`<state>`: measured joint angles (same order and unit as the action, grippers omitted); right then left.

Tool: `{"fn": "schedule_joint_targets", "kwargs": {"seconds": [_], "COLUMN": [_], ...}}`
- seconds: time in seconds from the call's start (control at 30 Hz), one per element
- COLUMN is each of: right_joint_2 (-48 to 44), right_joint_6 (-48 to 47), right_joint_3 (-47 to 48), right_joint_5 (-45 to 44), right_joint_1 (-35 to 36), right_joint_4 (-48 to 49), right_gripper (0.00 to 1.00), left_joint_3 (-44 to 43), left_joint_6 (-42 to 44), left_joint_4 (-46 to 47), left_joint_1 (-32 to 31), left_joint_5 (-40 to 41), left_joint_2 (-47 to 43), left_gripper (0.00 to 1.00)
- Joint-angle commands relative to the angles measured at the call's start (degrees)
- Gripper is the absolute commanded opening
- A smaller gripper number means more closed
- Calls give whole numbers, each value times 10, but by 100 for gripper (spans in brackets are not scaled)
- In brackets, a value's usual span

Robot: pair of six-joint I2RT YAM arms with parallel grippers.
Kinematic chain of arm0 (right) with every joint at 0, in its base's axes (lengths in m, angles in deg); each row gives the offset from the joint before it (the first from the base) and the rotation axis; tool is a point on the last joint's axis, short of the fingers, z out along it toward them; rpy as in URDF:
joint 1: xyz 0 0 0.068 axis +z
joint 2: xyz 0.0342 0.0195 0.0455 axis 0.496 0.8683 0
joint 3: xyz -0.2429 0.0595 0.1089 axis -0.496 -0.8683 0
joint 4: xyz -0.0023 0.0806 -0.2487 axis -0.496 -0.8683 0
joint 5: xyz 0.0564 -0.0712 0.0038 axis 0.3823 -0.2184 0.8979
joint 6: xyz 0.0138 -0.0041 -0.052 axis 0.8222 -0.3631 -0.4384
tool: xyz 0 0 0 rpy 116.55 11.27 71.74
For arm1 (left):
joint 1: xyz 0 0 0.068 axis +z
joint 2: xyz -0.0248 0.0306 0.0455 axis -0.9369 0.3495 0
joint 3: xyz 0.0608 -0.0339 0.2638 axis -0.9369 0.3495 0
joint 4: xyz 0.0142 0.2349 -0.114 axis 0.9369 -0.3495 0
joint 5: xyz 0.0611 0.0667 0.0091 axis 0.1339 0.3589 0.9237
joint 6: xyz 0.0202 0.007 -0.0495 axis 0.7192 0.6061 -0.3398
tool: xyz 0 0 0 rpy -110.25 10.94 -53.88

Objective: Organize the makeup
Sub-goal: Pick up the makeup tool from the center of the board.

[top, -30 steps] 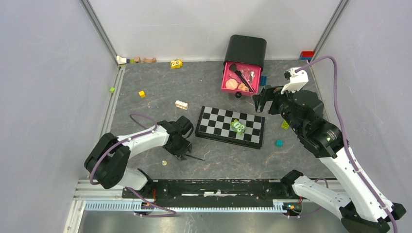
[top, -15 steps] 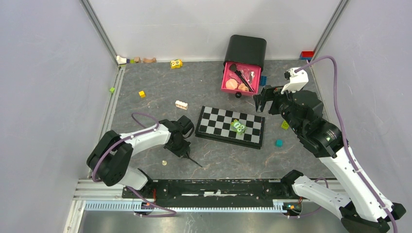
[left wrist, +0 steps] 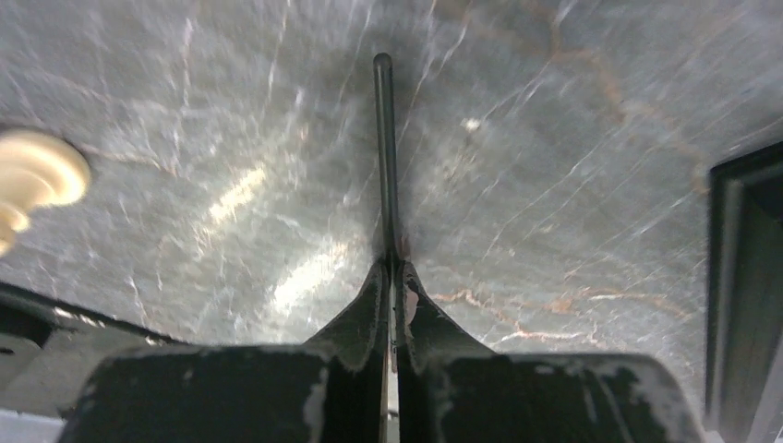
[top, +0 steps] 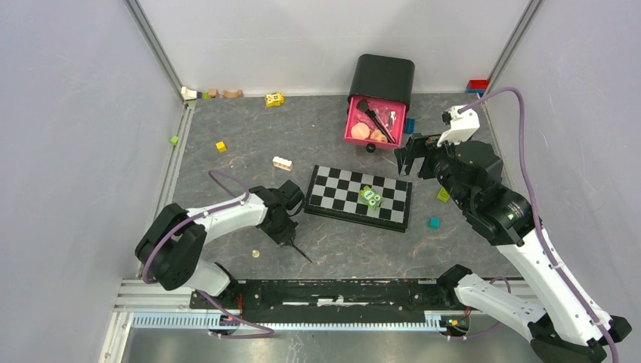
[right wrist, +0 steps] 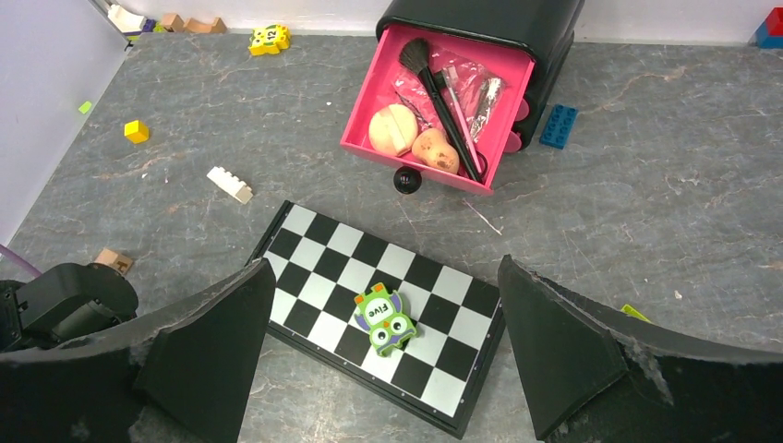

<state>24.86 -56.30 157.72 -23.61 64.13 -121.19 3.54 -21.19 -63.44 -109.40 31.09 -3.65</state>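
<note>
The open pink drawer (top: pixel 376 121) is outward of my left gripper, beyond the board. My left gripper should next go up, carry the pencil (top: pixel 301 252) outward and let go of it over the drawer.
My left gripper (left wrist: pixel 394 269) is shut on one end of a thin dark pencil (left wrist: pixel 385 157), which sticks out ahead of the jaws, low over the grey floor. From above, the left gripper (top: pixel 287 234) sits just left of the chequered board and the pencil (top: pixel 301 252) points toward the near edge. More makeup lies in the open pink drawer (right wrist: pixel 367 92): a black long-handled brush (right wrist: pixel 434 78) and two round peach puffs (right wrist: pixel 392 129). My right gripper (right wrist: pixel 383 268) hangs open above the board, holding nothing. It shows at the right in the top view (top: pixel 409 159).
The chequered board (top: pixel 340 193) carries a green owl toy (top: pixel 370 197). A black drawer case (top: pixel 383 76) stands at the back. A small cream round piece (top: pixel 255 254) lies near my left gripper. Toy blocks are scattered: yellow (top: pixel 221 147), cream (top: pixel 282 162), teal (top: pixel 434 222).
My left gripper has closed on the pencil, which lay nearly sideways on the floor and now points toward the near right. The right arm has not moved.
</note>
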Motion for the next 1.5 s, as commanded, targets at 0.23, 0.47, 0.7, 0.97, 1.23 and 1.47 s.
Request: {"fn": "schedule_joint_targets", "kwargs": {"seconds": [0.23, 0.47, 0.7, 0.97, 1.23, 1.47], "right_joint_2": [-5, -13, -23, -45, -69, -71], "right_joint_6": [-10, -28, -35, -25, -11, -7], "right_joint_3": [2, -4, -15, -32, -49, -52], "right_joint_5": [-15, -23, -28, -39, -55, -69], "right_joint_1": [-1, -1, -1, -1, -1, -1], "right_joint_4": [13, 15, 6, -2, -11, -18], "right_gripper": [98, 98, 98, 98, 98, 98], "left_joint_3": [-34, -66, -147, -343, -505, -594], "left_joint_6": [138, 274, 410, 465, 444, 415], "left_joint_4": [1, 116, 324, 371, 410, 426], "left_joint_1": [0, -1, 1, 7, 36, 49], "left_joint_5": [180, 170, 46, -96, -211, -232], "left_joint_2": [-132, -176, -120, 68, 238, 319], "left_gripper": [2, 2, 2, 2, 2, 2]}}
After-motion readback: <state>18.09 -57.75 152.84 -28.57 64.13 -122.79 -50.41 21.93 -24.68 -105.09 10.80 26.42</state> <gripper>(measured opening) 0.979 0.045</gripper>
